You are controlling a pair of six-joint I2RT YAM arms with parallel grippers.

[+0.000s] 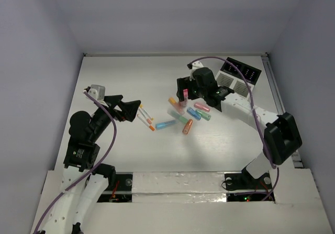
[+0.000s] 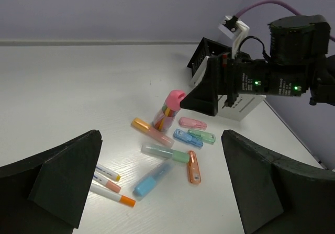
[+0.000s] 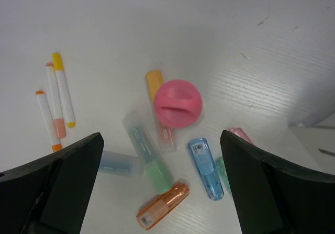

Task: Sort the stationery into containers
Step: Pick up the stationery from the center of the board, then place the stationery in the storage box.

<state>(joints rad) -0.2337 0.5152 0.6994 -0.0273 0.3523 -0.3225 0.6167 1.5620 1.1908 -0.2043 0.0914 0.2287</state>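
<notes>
The right gripper moves down over the cylinder's pink cap (image 1: 185, 93) (image 3: 178, 103) next and closes on it, since the stubby upright cylinder's top faces its open fingers.
The stationery lies in a loose pile mid-table. A stubby pink-capped cylinder (image 1: 185, 95) stands upright, also seen in the left wrist view (image 2: 170, 107) and from above in the right wrist view (image 3: 178, 103). Around it lie an orange capsule (image 3: 163, 205), a blue capsule (image 3: 205, 167), a pink capsule (image 2: 192, 123), a green capsule (image 2: 202, 136), a green highlighter (image 3: 149, 158), a blue highlighter (image 2: 151, 179) and a yellow-orange highlighter (image 2: 151, 131). Three white sticks (image 1: 146, 118) lie to the left. My right gripper (image 1: 183, 90) hangs open over the pile. My left gripper (image 1: 133, 108) is open and empty by the sticks.
The white slatted organizer (image 1: 231, 82) stands at the back right with its black section (image 1: 244, 70) behind it, just behind my right arm. In the left wrist view the organizer (image 2: 247, 106) is partly hidden by my right gripper's body. Walls enclose the table.
</notes>
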